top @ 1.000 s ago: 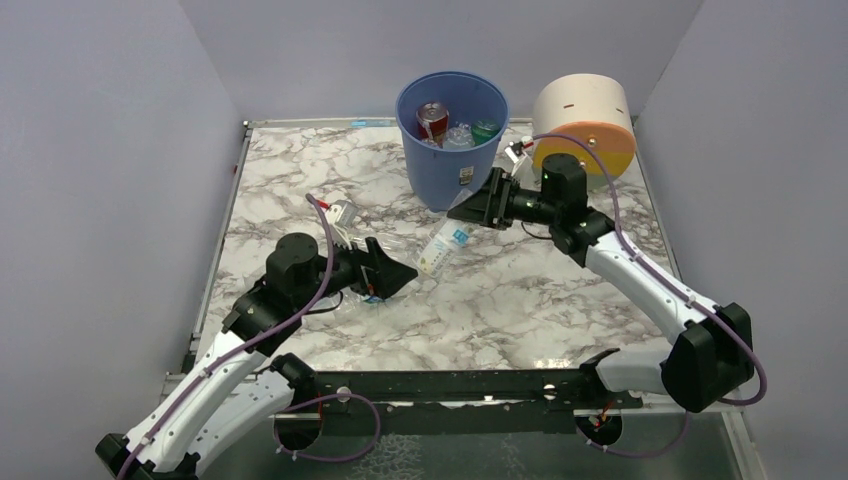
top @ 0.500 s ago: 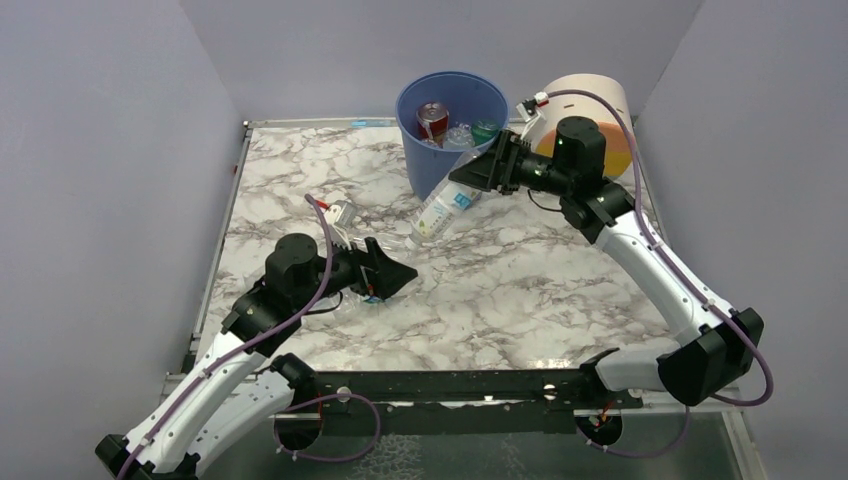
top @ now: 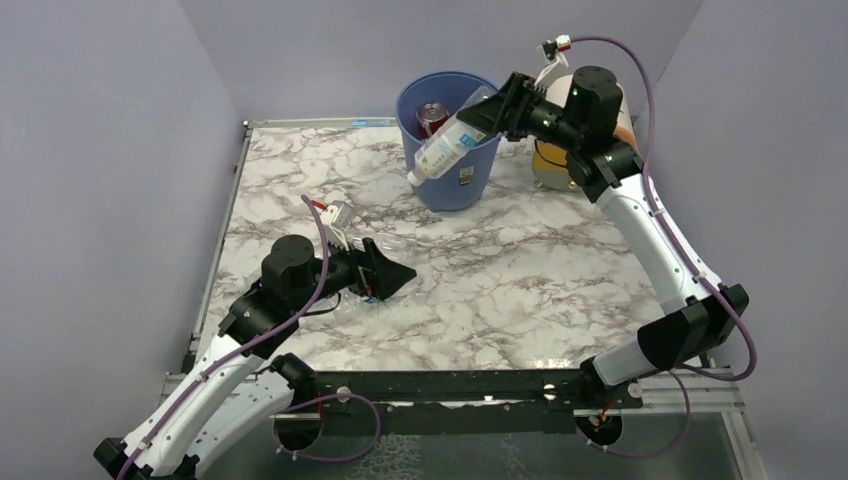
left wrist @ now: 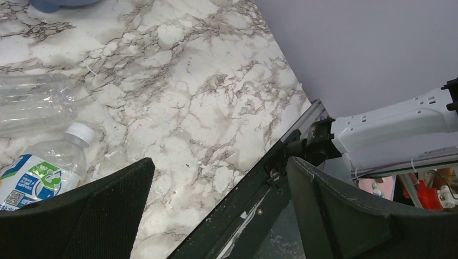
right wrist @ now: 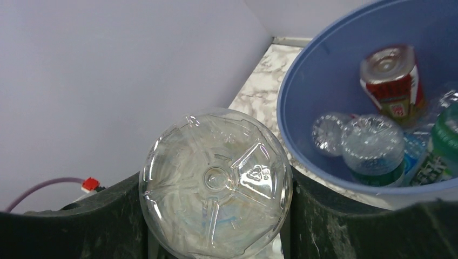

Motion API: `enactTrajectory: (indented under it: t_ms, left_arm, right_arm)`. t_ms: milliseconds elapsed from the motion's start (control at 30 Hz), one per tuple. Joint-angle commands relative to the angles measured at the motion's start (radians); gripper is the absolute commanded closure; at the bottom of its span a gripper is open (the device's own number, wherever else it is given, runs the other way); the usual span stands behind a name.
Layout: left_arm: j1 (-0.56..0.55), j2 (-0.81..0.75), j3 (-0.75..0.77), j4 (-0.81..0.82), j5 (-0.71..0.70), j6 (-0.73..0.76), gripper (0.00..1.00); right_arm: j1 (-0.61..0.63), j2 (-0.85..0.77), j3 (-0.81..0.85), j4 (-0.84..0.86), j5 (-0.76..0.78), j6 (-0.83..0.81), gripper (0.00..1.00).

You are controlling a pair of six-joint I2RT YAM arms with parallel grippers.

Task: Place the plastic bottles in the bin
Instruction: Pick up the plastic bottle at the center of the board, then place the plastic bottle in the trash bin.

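Note:
Next, my right gripper needs to move outward to bring the clear bottle over the bin's opening and release it, since its white cap hangs outside the bin's near rim.
The blue bin stands at the back of the marble table; several plastic bottles lie inside it, with a red drink can. My right gripper is shut on another clear bottle near its base. This bottle hangs tilted, white cap down-left, in front of the bin's rim. In the right wrist view its round base fills the gap between the jaws. My left gripper is open and well above the table. A white-capped bottle with a blue-green label and a crushed clear one lie below it.
A cream drum with an orange band stands right of the bin, mostly behind my right arm. The black frame rail runs along the near table edge. Grey walls close in the left, back and right sides.
My right gripper has lifted the bottle from just above the table, up and back to the bin's rim. The left arm has not moved.

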Motion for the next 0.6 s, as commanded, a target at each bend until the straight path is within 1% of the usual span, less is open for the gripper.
enactTrajectory:
  t_ms: [0,267,433,567]
  left_arm:
    - [0.0,-0.014,0.034,-0.015,-0.005,-0.01,0.01]
    - [-0.001,-0.007,0.04,-0.014,0.0,-0.022,0.01]
    - [0.001,-0.003,0.04,-0.013,-0.001,-0.029,0.01]
    - [-0.001,-0.007,0.034,-0.014,-0.005,-0.038,0.01]
  right_arm:
    - [-0.042,0.053,0.101,0.028,0.031,-0.031,0.36]
    - [-0.141,0.134,0.176,0.128,0.033,-0.008,0.35]
    - [-0.17,0.198,0.212,0.193,0.038,-0.021,0.34]
    - [-0.179,0.261,0.244,0.209,0.029,-0.028,0.33]
